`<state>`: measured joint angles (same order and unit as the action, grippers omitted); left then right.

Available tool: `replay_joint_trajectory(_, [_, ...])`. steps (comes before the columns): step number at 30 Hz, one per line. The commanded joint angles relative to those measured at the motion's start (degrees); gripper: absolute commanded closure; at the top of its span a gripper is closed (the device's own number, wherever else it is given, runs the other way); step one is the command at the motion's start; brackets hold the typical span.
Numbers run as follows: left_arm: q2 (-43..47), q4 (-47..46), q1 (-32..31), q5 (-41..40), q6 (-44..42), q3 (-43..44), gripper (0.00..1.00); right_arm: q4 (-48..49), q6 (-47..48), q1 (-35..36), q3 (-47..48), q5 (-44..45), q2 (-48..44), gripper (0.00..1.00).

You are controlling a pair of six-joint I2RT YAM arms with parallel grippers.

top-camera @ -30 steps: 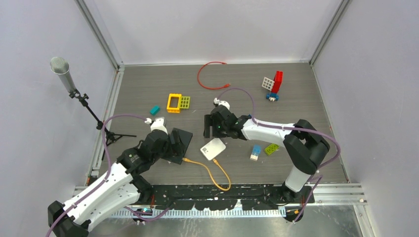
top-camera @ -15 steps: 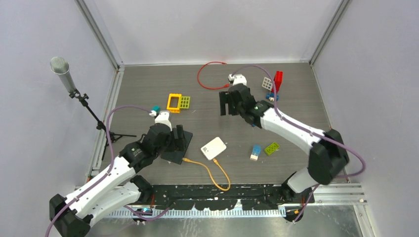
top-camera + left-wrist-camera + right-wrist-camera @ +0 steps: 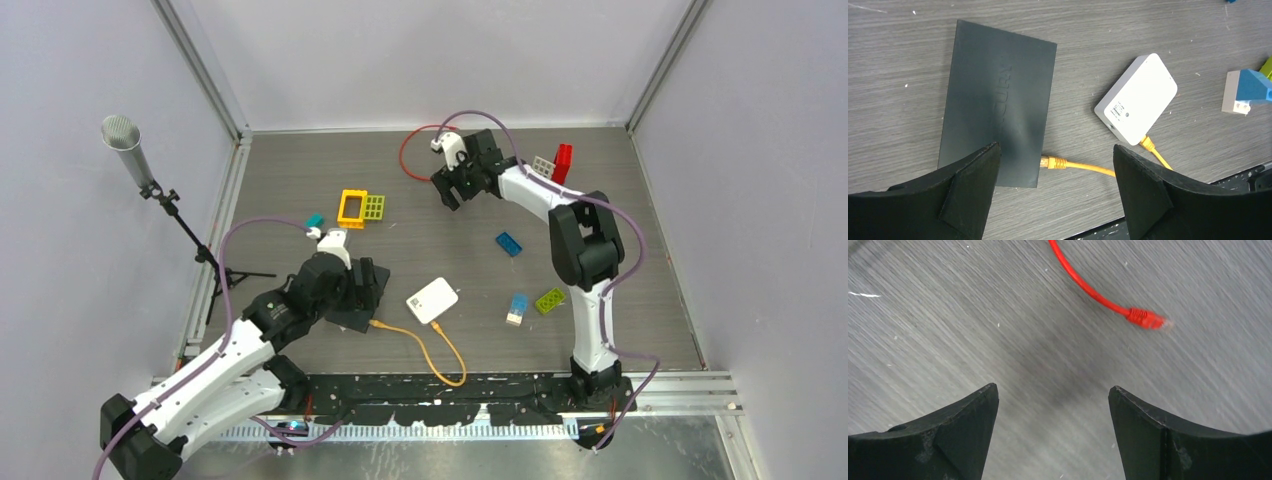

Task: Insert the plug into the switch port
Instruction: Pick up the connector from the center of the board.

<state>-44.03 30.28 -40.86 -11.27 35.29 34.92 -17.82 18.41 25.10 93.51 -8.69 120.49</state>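
Observation:
The right gripper needs to move outward next and go down onto the red cable just behind its plug (image 3: 1122, 311), because only bare table shows between the gripper's open fingers.
The switch (image 3: 372, 292) is a flat black box (image 3: 998, 100) at the near left. An orange plug (image 3: 1054, 162) sits against its right edge, and the plug's orange cable (image 3: 440, 350) runs to a white box (image 3: 1137, 97). My left gripper (image 3: 362, 275) hovers over the switch, open and empty (image 3: 1055, 147). A red cable (image 3: 408, 150) lies at the back of the table, and its red plug (image 3: 1147, 319) rests loose on the surface. My right gripper (image 3: 447, 192) is open just short of that plug, with bare table between its fingers (image 3: 1053, 387).
A yellow frame (image 3: 352, 208) joined to a green brick (image 3: 374, 207) and a teal brick (image 3: 314, 222) lie left of centre. A blue brick (image 3: 509, 243), a blue-white block (image 3: 517, 308) and a green brick (image 3: 549, 300) lie on the right. A red brick (image 3: 563, 163) stands at the back. A microphone stand (image 3: 125, 145) is at far left.
My right arm has swung from beside the white box to the back of the table, over the red cable. The left gripper has shifted slightly over the switch.

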Motion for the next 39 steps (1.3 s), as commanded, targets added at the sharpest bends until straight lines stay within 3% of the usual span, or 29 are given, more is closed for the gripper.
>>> replay_joint_trajectory(1, [1.2,-1.6,-0.1,1.2,0.2,-1.7,0.15,4.9,13.4,-2.9,6.0,-14.9,4.0,0.15])
replay_joint_trajectory(9, [-3.3,-2.9,-0.1,4.2,0.6,-0.6,0.15,2.7,19.5,-4.0,17.7,-20.3,14.9,0.14])
replay_joint_trajectory(17, [-5.5,-4.5,-0.1,4.1,0.8,-0.2,0.15,3.5,18.3,-5.2,26.2,-21.6,22.7,0.14])
replay_joint_trajectory(24, [-7.7,-4.8,0.0,4.1,0.5,0.2,0.15,-11.1,14.8,-6.1,42.7,-23.5,31.4,0.15])
replay_joint_trajectory(31, [-7.4,-4.9,-0.1,4.6,0.3,0.2,0.15,-20.7,12.6,-6.0,42.6,-21.7,30.2,0.18])
replay_joint_trajectory(36, [-7.1,-5.0,-0.1,5.3,1.2,-0.2,0.15,-27.5,13.1,-5.1,41.2,-15.6,29.8,0.29])
replay_joint_trajectory(38, [-6.5,-5.2,-0.1,5.6,1.7,-0.6,0.15,-28.2,13.6,-4.6,38.8,-13.0,28.7,0.37])
replay_joint_trajectory(39, [-6.3,-5.2,-0.1,5.8,1.9,-0.8,0.15,-28.2,15.0,-4.3,37.1,-13.1,27.8,0.46])
